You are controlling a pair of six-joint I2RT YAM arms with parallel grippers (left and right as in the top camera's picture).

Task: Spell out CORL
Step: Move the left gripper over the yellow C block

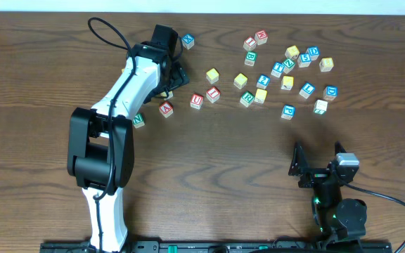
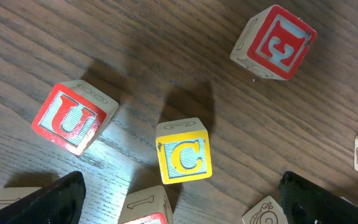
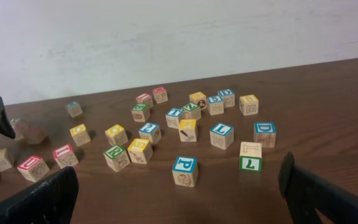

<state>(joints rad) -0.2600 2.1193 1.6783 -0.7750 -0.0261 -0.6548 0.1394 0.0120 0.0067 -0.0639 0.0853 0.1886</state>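
The yellow-faced C cube (image 2: 184, 158) lies below my left gripper, and CORL starts with C. I will next move my left gripper down and close its open fingers on the cube's sides.
In the left wrist view, a yellow-faced C cube (image 2: 184, 158) lies just ahead of my open left gripper (image 2: 180, 194), whose dark fingers (image 2: 42, 202) hold nothing. In the overhead view, that gripper (image 1: 178, 79) hangs over the left end of the scattered cubes. A green R cube (image 3: 115, 154) (image 1: 246, 98) and a blue L cube (image 3: 221, 134) (image 1: 306, 90) sit further right. Several other yellow cubes (image 1: 240, 79) lie about, but I cannot read an O. My right gripper (image 1: 302, 160) (image 3: 178, 194) is open, low and well short of the cubes.
A red U cube (image 2: 73, 116) (image 1: 197, 100) and a red E cube (image 2: 272, 42) flank the C. A red-topped cube (image 2: 146, 208) and a snail-picture cube (image 2: 266, 213) lie between the left fingers. A blue P cube (image 3: 185, 169) is nearest the right gripper.
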